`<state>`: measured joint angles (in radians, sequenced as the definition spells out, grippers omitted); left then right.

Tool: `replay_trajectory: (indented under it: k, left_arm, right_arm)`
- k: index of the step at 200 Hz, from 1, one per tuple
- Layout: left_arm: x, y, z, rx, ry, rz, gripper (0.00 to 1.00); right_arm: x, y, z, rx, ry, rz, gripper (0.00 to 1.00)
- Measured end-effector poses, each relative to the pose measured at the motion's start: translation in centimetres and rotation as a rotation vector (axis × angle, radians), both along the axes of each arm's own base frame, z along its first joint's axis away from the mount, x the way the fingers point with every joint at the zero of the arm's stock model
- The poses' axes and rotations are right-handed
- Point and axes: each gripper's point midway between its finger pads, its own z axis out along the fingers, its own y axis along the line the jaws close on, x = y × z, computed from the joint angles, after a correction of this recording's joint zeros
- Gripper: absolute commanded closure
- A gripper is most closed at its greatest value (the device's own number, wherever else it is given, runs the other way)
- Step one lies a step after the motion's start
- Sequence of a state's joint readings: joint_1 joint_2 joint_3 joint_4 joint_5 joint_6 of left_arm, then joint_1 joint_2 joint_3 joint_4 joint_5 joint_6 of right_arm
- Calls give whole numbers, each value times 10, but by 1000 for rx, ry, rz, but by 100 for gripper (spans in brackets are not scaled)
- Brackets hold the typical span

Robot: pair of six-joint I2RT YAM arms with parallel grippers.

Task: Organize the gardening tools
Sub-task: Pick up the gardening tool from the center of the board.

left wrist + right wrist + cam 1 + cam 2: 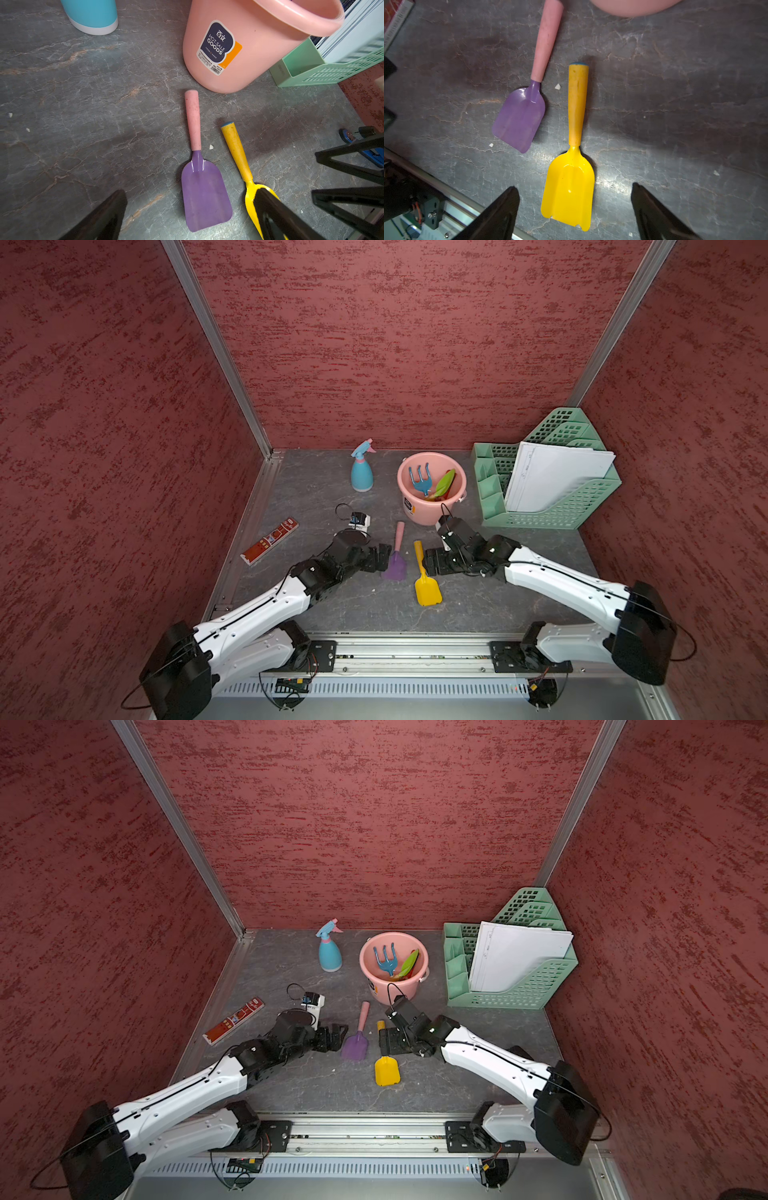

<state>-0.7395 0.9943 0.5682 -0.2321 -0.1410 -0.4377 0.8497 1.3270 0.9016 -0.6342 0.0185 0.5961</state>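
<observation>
I will next lower my right gripper onto the shovel handle's blue-capped half (418,549) (578,88) and close there, as the yellow shovel's handle lines up with the open fingers' gap.
A purple scoop (395,562) (356,1043) (204,193) (520,118) with a pink handle lies flat beside a yellow shovel (427,589) (387,1071) (236,149) (570,182). My left gripper (383,558) (337,1038) (190,192) is open, its jaws hanging above the table to the left of the scoop. My right gripper (430,562) (384,1043) (574,186) hangs open over the shovel and holds nothing. Behind them, a pink bucket (422,512) (392,935) (259,62) holds a blue claw (420,481) (386,960) and a green trowel (444,483) (409,964). A blue spray bottle (361,470) (330,950) (91,14) stands left of the bucket.
A mint-green mesh file rack (552,510) (515,994) with white sheets fills the back right corner. A flat red printed strip (270,541) (235,1020) lies at the left wall. Red walls close in three sides; a metal rail (415,639) runs along the front.
</observation>
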Motion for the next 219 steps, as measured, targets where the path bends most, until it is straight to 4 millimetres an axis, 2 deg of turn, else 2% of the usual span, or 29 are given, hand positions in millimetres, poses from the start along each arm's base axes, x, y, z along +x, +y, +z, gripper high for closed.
replay_trajectory:
  k: [18,70,113,138,171,219]
  left_arm:
    - [-1,2,1,2,-1,3,0]
    - [-4,8,2,12,-1,15,0]
    - [-5,10,2,18,1,21,0]
    - [-6,11,1,22,5,21,0]
    - [-6,12,-1,27,9,23,0]
    - [-7,14,-4,37,19,27,0]
  right_arm:
    - [4,4,-8,-24,-19,-3,10]
    - [29,15,-13,-24,-121,-37,14]
    - [43,20,-55,-104,-110,-44,24]
    - [48,18,-71,-147,-111,-54,29]
    - [58,20,-72,-160,-146,-72,33]
    - [71,35,-77,-149,-160,-74,35]
